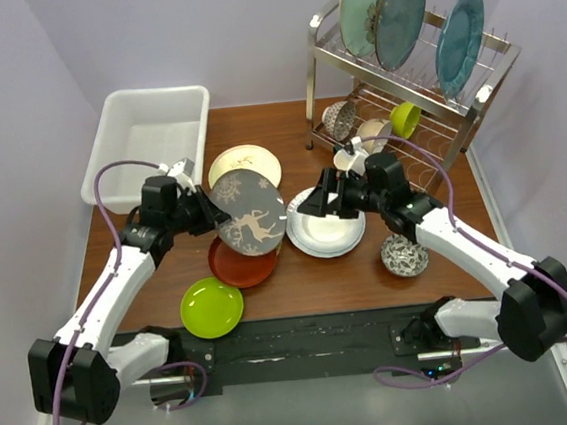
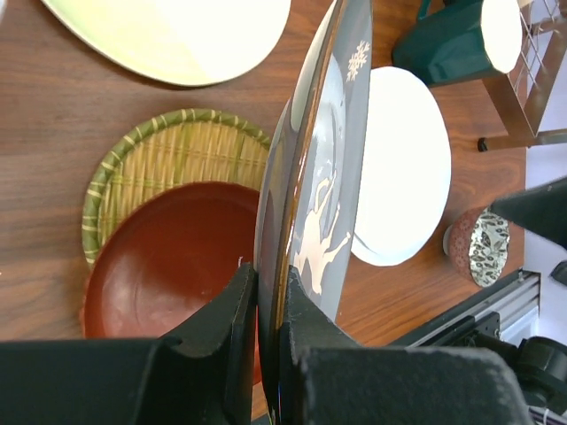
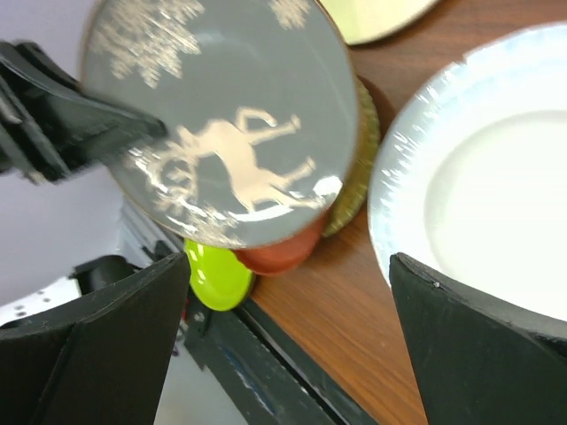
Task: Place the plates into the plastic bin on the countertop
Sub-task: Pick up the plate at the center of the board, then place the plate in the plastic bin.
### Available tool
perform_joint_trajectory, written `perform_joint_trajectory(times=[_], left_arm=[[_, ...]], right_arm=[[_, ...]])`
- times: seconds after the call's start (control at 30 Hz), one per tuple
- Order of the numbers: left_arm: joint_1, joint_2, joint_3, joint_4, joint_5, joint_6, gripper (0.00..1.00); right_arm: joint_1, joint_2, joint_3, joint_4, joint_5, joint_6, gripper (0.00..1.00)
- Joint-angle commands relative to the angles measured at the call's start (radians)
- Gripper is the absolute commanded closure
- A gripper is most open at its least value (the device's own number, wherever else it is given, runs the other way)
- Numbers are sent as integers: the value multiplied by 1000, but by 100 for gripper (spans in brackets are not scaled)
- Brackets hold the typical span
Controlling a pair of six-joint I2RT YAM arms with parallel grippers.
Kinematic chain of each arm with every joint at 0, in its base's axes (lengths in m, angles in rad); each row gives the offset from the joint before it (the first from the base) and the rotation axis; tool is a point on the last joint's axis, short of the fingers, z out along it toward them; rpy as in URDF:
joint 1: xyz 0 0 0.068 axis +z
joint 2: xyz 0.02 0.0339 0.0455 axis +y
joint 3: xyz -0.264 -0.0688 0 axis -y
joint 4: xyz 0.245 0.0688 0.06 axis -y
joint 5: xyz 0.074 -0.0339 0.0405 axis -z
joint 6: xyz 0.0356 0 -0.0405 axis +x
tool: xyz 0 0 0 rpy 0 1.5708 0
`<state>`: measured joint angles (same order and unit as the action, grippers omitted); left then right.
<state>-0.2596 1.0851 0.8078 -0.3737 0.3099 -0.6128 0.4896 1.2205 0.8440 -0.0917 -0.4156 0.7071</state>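
My left gripper is about to carry the grey plate outward and to the left in the top view, then lower it and let go inside the empty bin (image 1: 155, 144).
My left gripper (image 1: 208, 212) (image 2: 268, 288) is shut on the rim of the grey plate with a white deer and tree pattern (image 1: 250, 212) (image 2: 332, 177) (image 3: 221, 115), which hangs tilted on edge above the countertop (image 1: 330, 278). Below it lie a red-brown plate (image 1: 240, 265) (image 2: 168, 257) on a woven yellow plate (image 2: 168, 150). A cream plate (image 1: 244, 162), a lime green plate (image 1: 211, 307) and a white plate (image 1: 327, 230) (image 3: 487, 195) lie flat around them. My right gripper (image 1: 303, 204) (image 3: 288, 266) is open and empty, just right of the grey plate. The white plastic bin (image 1: 146, 140) stands at the far left.
A steel wire rack (image 1: 474, 104) at the back right holds large teal plates (image 1: 400, 15), small bowls and a green cup (image 1: 405, 118). A small patterned bowl (image 1: 405, 255) sits on the countertop beside my right arm. A dark teal mug (image 2: 452, 40) stands near the rack.
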Motion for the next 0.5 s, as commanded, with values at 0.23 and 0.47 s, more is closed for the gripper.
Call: perform_joint_trajectory(times=[0.23,0.47], left_arm=[[72,82,244,91,70,45,100],[216,153,353,84,158,64,100]], right_arm=[[-2,-154,-124,-177,135,-103,1],[0,-179,-184,-166,132,-98,1]])
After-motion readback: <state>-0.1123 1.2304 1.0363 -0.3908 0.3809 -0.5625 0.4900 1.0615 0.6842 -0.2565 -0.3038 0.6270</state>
